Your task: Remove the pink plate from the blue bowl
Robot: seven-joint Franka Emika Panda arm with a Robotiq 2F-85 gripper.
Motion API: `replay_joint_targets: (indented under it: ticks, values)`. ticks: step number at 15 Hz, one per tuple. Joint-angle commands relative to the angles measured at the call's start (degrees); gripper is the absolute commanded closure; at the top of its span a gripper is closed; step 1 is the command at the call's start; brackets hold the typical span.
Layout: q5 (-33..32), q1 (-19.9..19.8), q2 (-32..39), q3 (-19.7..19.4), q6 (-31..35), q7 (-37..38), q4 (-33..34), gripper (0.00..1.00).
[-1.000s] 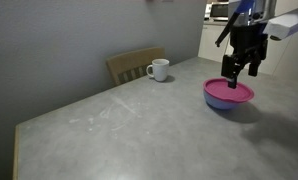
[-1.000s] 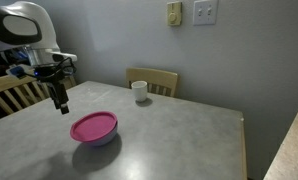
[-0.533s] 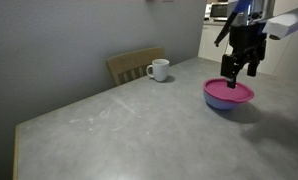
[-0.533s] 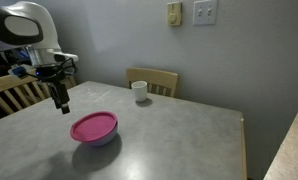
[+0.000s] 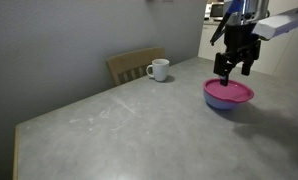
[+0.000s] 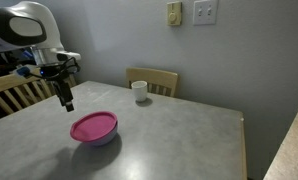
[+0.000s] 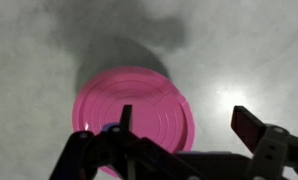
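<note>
My gripper should next move down and outward onto the pink plate's rim (image 5: 207,90) (image 7: 190,122) below it, because its open fingers are still too high and not far enough outward to grasp that rim.
The pink plate (image 5: 229,92) lies on top of the blue bowl (image 5: 223,104) on the grey table; in both exterior views it covers the bowl's mouth (image 6: 94,127), with the bowl (image 6: 97,141) showing beneath. My gripper (image 5: 227,75) hangs just above the plate's edge, fingers pointing down, open and empty. In an exterior view it (image 6: 68,104) is above and beside the plate's rim. In the wrist view the plate (image 7: 139,108) fills the middle, with my open gripper (image 7: 185,122) over its right edge; one finger is over the plate, the other over bare table.
A white mug (image 5: 159,69) stands near the table's far edge (image 6: 139,92), in front of a wooden chair back (image 5: 134,63). The grey table (image 5: 119,130) stretches wide. Another chair (image 6: 14,92) stands behind my arm.
My gripper has shifted a little sideways toward the plate, staying open at about the same height. The plate and bowl have not moved.
</note>
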Motion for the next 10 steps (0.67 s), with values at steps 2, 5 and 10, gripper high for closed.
replay_joint_targets:
  ticks: [2, 5, 10]
  values:
    - [0.07, -0.14, 5.88, -0.44, 1.66, -0.84, 4.04, 0.00]
    - [0.24, 0.05, 8.56, -0.90, 1.71, -1.02, 5.80, 0.00]
    - [0.17, 0.56, 12.98, -1.61, 0.04, -1.51, 10.20, 0.02]
